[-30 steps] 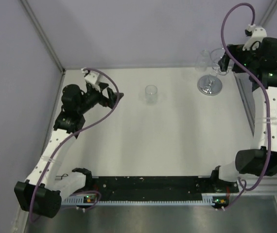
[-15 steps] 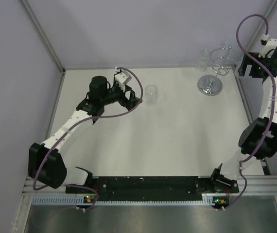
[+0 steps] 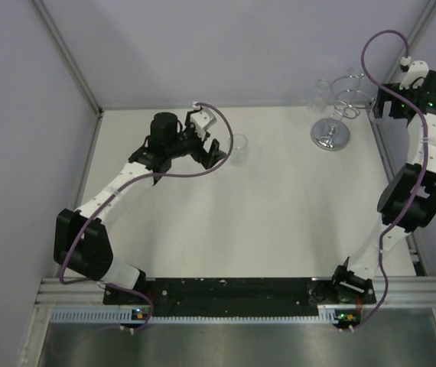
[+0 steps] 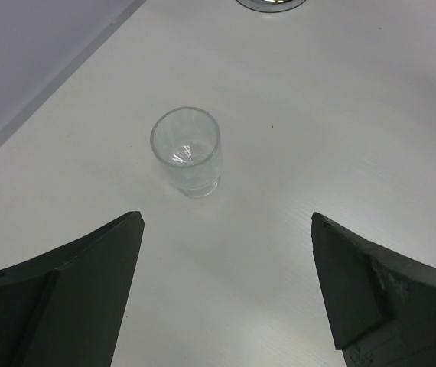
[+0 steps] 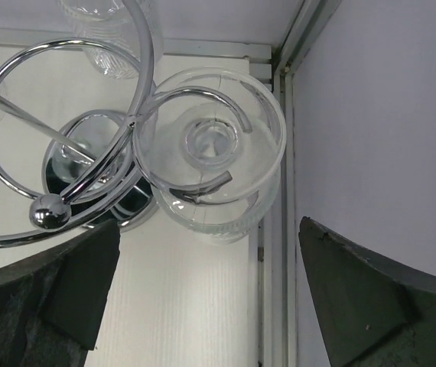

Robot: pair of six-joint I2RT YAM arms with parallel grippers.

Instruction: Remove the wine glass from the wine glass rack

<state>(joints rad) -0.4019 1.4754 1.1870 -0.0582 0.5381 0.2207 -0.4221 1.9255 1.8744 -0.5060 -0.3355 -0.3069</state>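
Note:
The wine glass (image 5: 216, 141) hangs upside down with its bowl below the loop, so my right gripper moves down next until its open fingers straddle that bowl, then closes.
The wine glass rack (image 5: 48, 211) is a silver wire stand with looped arms and a round shiny base (image 3: 330, 134), at the table's far right corner. A clear wine glass (image 5: 216, 141) hangs upside down in the loop nearest the right wall. A second glass (image 3: 321, 93) hangs on the rack's far side. My right gripper (image 5: 210, 233) is open, just short of the hanging glass and not touching it; it also shows in the top view (image 3: 377, 108). My left gripper (image 3: 218, 153) is open and empty.
A small clear glass (image 4: 187, 151) stands upright on the white table, just ahead of my left gripper (image 4: 226, 222); it also shows in the top view (image 3: 238, 147). The right wall and the table's metal edge rail (image 5: 279, 153) run close beside the rack.
My left arm has reached right and forward toward the small glass on the table. My right gripper has moved down and toward the right wall.

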